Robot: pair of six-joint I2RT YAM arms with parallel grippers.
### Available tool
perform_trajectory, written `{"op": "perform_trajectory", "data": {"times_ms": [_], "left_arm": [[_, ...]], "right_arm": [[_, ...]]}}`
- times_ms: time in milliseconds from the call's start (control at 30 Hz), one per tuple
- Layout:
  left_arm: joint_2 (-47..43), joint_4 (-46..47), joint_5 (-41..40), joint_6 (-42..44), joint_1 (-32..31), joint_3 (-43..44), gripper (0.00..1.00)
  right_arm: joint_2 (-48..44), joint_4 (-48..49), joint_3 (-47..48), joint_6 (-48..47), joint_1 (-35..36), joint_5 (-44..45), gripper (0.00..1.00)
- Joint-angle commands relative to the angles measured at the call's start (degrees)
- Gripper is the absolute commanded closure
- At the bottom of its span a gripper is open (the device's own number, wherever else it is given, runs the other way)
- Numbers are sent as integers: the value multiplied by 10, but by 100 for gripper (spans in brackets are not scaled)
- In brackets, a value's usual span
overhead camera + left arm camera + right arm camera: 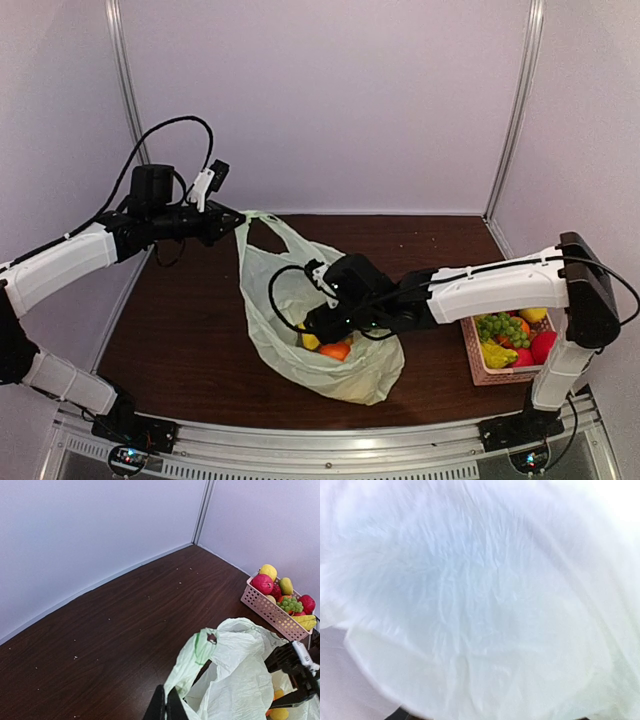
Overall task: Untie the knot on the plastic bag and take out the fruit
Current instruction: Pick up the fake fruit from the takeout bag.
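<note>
My right gripper will rise from the bag, move across and lower to let go, as the pink basket, which already has fruit in it, is to the right of my right gripper in the top view.
The pale green plastic bag (262,300) sits mid-table with its mouth wide; no knot shows. My left gripper (238,216) is shut on one handle loop (200,655) and holds it up at the back left, the loop pinched between its black fingers (167,695). My right gripper (315,325) reaches into the bag from the right, low among the fruit: an orange one (335,351) and a yellow one (310,342). Its jaws are parted in the bag's open mouth. The right wrist view shows only crinkled bag film (480,600).
A pink slatted basket (478,365) stands at the right edge, holding green grapes (503,327), red and yellow fruits. Pale walls close in the back and both sides. Dark wooden tabletop (110,630) lies behind and left of the bag.
</note>
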Motion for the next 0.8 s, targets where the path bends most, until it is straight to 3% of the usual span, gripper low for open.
{"op": "perform_trajectory", "data": {"times_ms": [0, 267, 500, 767], "left_arm": [[4, 4, -10, 9, -3, 15, 100], [2, 1, -33, 6, -3, 15, 100], [-9, -12, -135, -11, -2, 12, 100], [-4, -22, -168, -12, 1, 15, 100]], "right_arm": [[-81, 114, -52, 7, -2, -52, 59], [-144, 221, -114, 19, -2, -146, 58], [-161, 170, -129, 5, -3, -138, 58], [-219, 177, -168, 21, -3, -125, 57]]}}
